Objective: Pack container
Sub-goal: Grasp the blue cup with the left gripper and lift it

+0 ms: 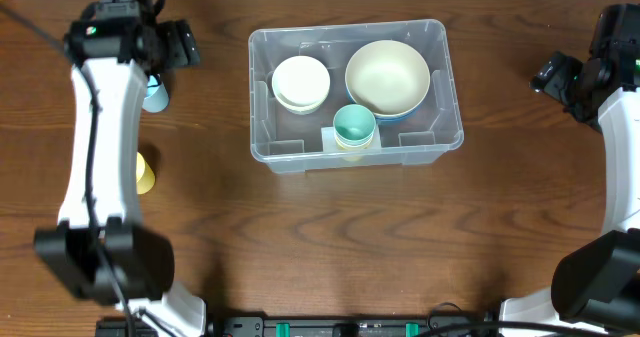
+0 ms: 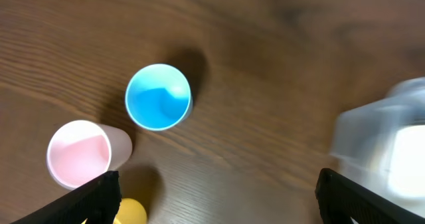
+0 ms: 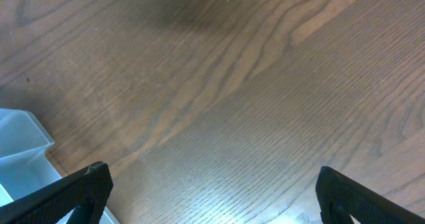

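Note:
My left gripper moves down next onto the rim of the blue cup (image 2: 158, 96) on its side toward the container (image 1: 352, 147). Bare wood lies clear of the pink cup there.
The clear plastic container (image 1: 352, 147) stands at the table's centre back. It holds a large cream bowl (image 1: 387, 76), a smaller white bowl (image 1: 300, 82) and a teal cup (image 1: 354, 126). Its blurred corner shows in the left wrist view (image 2: 388, 141) and the right wrist view (image 3: 20, 157). My left gripper (image 2: 216, 194) is open and empty above the table. A blue cup (image 2: 158, 96), a pink cup (image 2: 80, 152) and a yellow cup (image 2: 131, 213) stand below it, a little nearer the front. My right gripper (image 3: 212, 194) is open and empty over bare wood, right of the container.
In the overhead view the left arm (image 1: 100, 127) hides most of the blue cup (image 1: 155, 95) and the yellow cup (image 1: 146, 173). The right arm (image 1: 610, 87) stands at the right edge.

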{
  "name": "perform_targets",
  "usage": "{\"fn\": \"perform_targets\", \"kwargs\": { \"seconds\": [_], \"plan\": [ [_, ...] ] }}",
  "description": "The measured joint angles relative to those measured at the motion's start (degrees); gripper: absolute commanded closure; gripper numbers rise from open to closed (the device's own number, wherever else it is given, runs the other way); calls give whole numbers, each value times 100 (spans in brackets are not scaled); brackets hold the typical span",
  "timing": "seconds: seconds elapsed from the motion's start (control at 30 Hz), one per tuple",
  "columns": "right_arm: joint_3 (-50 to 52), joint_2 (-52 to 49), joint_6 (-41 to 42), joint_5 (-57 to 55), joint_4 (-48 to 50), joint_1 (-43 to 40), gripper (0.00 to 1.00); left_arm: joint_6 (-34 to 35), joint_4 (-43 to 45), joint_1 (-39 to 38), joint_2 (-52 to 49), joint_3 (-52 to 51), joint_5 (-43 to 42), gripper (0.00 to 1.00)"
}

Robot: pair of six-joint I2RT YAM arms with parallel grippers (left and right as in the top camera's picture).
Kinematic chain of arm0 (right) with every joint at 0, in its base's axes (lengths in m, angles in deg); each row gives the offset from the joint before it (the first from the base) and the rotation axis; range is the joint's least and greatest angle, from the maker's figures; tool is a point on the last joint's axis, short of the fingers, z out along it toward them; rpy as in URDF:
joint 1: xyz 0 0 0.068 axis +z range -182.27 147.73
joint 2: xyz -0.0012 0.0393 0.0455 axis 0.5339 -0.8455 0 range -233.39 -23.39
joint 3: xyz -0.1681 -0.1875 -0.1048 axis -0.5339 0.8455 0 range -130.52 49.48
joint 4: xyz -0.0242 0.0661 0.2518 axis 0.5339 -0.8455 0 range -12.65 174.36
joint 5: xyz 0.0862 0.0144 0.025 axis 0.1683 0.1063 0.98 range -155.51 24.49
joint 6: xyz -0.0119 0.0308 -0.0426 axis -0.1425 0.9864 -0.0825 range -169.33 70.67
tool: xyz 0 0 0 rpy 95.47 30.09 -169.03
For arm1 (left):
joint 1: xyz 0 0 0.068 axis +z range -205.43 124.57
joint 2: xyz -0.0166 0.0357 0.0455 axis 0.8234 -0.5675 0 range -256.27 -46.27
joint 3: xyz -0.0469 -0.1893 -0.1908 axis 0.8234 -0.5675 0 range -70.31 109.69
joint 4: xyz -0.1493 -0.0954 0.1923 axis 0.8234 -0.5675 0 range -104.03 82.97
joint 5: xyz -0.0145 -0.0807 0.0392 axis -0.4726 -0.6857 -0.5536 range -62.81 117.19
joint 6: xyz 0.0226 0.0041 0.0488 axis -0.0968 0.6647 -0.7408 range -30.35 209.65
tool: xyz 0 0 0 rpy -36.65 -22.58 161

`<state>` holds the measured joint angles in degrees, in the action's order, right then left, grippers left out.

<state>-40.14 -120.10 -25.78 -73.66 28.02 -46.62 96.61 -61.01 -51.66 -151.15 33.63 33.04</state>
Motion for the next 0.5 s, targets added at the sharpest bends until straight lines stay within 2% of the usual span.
{"fn": "perform_targets", "kwargs": {
  "seconds": [0.2,0.5],
  "plan": [
    [0,0,0,0,0,0,1,-407,142,181,-822,-4,-33,6],
    [0,0,0,-2,2,2,1,-560,348,487,-1473,-4,-52,9]
  ]
}}
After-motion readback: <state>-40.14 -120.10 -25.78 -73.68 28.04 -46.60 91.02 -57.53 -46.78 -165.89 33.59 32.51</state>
